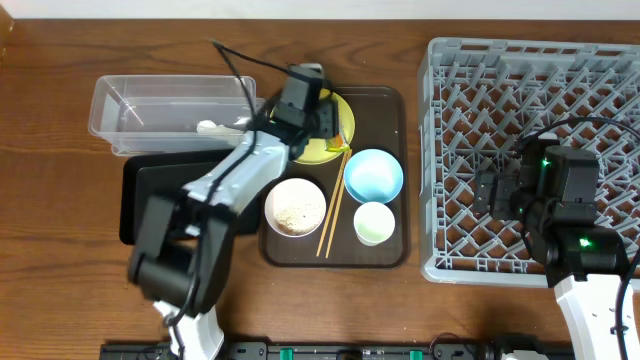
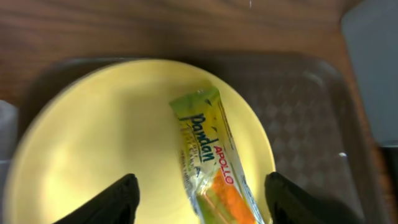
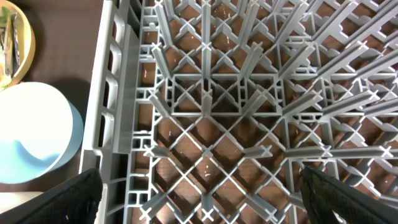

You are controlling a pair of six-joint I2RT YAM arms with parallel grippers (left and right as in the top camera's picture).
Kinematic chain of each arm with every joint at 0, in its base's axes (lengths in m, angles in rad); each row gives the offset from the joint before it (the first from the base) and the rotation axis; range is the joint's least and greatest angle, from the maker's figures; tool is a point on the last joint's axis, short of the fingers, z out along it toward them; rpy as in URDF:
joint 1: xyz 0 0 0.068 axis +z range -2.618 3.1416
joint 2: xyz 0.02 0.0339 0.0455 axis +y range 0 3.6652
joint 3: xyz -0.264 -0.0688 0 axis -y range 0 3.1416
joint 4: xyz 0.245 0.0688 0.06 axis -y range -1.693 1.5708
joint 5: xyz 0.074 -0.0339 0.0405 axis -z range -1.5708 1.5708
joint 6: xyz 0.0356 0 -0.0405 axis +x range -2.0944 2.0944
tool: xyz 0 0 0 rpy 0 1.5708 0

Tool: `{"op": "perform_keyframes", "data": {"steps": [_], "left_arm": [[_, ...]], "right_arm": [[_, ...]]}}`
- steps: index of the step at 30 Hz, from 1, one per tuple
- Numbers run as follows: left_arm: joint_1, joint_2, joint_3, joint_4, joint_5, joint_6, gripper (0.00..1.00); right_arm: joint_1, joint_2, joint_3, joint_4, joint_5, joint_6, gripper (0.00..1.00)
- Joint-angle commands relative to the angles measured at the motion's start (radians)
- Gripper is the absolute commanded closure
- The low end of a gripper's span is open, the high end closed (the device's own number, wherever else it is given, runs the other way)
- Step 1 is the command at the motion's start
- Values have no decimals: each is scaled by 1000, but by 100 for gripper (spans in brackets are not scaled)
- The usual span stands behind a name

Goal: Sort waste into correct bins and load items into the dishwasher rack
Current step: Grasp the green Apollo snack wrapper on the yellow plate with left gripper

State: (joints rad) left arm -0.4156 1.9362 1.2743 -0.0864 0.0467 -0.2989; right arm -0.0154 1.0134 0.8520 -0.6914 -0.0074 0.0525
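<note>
My left gripper will lower toward the yellow plate (image 1: pixel 345 128) next, its open fingers around the snack wrapper's lower end.
The yellow-green snack wrapper (image 2: pixel 208 146) lies on the round yellow plate (image 2: pixel 99 137) at the back of the brown serving tray. My left gripper (image 2: pixel 202 186) is open just above the plate, with the wrapper's lower end between its fingers; in the overhead view it (image 1: pixel 318 125) hides most of the plate (image 1: pixel 345 128). My right gripper (image 3: pixel 202 186) is open and empty over the left part of the grey dishwasher rack (image 1: pixel 540 90). The blue bowl (image 1: pixel 373 173), the white bowl (image 1: pixel 295 206) holding rice scraps, the pale cup (image 1: pixel 374 222) and the chopsticks (image 1: pixel 333 215) sit on the serving tray.
The clear tub (image 1: pixel 150 105) stands at the back left with a white scrap (image 1: pixel 210 127) inside. The black tray (image 1: pixel 150 190) lies in front of it, partly under my left arm. The brown serving tray (image 1: pixel 390 250) sits between the bins and the rack.
</note>
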Motion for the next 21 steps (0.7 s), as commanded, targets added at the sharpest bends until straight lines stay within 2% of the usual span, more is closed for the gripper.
{"op": "perform_keyframes", "data": {"steps": [1, 9, 21], "left_arm": [[-14, 40, 3, 24, -6, -44, 31], [-21, 94, 3, 39, -5, -151, 30], [-36, 117, 3, 39, -6, -156, 30]], "right_arm": [[10, 0, 19, -1, -5, 14, 1], [10, 0, 19, -1, -5, 14, 1], [10, 0, 19, -3, -5, 14, 1]]}}
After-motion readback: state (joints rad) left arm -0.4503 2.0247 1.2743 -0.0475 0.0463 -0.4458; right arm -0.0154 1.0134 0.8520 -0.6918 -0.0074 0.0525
